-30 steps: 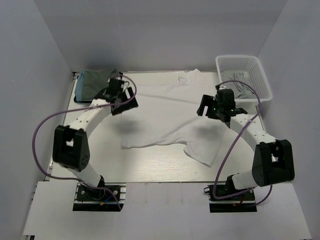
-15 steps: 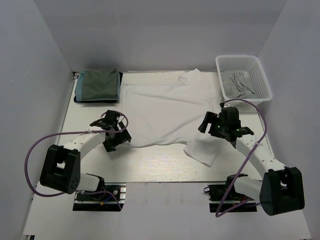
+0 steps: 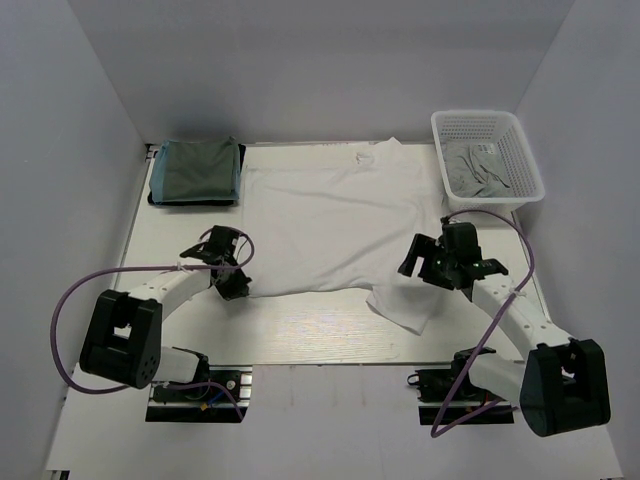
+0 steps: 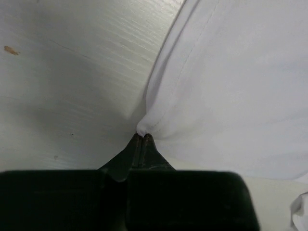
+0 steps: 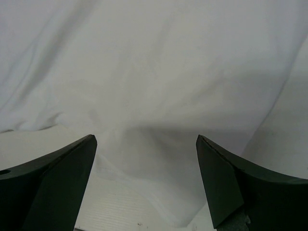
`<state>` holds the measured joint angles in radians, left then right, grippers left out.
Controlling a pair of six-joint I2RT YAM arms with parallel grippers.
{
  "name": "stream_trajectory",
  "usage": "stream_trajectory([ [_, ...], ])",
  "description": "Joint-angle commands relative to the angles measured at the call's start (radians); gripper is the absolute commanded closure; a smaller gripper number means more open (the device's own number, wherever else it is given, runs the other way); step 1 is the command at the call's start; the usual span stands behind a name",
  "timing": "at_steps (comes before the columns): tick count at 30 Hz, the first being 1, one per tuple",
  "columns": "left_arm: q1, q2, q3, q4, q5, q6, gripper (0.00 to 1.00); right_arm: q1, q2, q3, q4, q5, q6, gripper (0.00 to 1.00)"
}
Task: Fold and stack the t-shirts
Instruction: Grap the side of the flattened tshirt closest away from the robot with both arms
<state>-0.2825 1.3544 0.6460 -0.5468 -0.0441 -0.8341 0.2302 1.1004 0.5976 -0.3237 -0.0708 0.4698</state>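
I need to move my right gripper's open fingers back and down to pinch the sleeve's near tip (image 3: 418,328) (image 5: 180,219), because that tip is below the gripper and back toward my base.
A white t-shirt (image 3: 330,215) lies spread flat across the middle of the table, with one sleeve folded out at the near right (image 3: 405,305). My left gripper (image 3: 238,288) sits low at the shirt's near left corner. In the left wrist view the left gripper (image 4: 142,135) is shut on a small pinch of the white cloth (image 4: 231,96). My right gripper (image 3: 436,270) hovers over the shirt's near right part. Its jaws stand wide open above the white fabric (image 5: 154,72), with nothing between them in the right wrist view, where the gripper (image 5: 147,139) shows.
A folded grey-green t-shirt (image 3: 197,170) lies at the back left on a dark board. A white basket (image 3: 520,150) at the back right holds a crumpled grey t-shirt (image 3: 472,172). Bare table (image 3: 165,235) lies left of the white shirt, and white walls enclose the table.
Both arms have swung from the back of the table toward the near edge and come down. The left gripper has shut on the shirt's near left corner. The right gripper stays open.
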Motion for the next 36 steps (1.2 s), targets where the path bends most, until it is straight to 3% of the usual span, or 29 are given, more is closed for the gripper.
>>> stream_trajectory([
  [1,0.003,0.034,0.013,-0.021,-0.002,-0.008,1.0,-0.002,-0.053,-0.002,-0.15,0.015,0.041,0.1],
  [6,0.003,0.023,0.023,-0.05,-0.023,-0.008,1.0,-0.002,-0.057,-0.041,-0.313,0.02,0.119,0.1],
  [13,0.003,-0.006,0.032,-0.059,-0.033,-0.008,1.0,0.001,-0.057,-0.179,-0.255,-0.087,0.176,0.1],
  [19,0.003,-0.006,0.043,-0.068,-0.033,-0.008,1.0,0.001,0.016,-0.159,-0.261,-0.178,0.159,0.21],
  [24,0.003,0.003,0.052,-0.059,-0.022,-0.008,1.0,0.001,0.021,-0.131,-0.396,-0.175,0.173,0.23],
  [28,0.003,0.023,0.063,-0.059,-0.022,-0.008,1.0,0.001,0.029,-0.166,-0.376,-0.224,0.17,0.27],
  [31,-0.006,0.023,0.063,-0.059,-0.022,-0.008,1.0,0.004,0.035,-0.151,-0.371,-0.216,0.17,0.36],
  [34,-0.006,0.023,0.063,-0.059,-0.013,-0.008,1.0,0.004,0.015,-0.141,-0.353,-0.172,0.181,0.57],
  [36,-0.006,0.014,0.063,-0.059,-0.013,-0.008,1.0,0.001,-0.003,-0.136,-0.356,-0.138,0.193,0.99],
])
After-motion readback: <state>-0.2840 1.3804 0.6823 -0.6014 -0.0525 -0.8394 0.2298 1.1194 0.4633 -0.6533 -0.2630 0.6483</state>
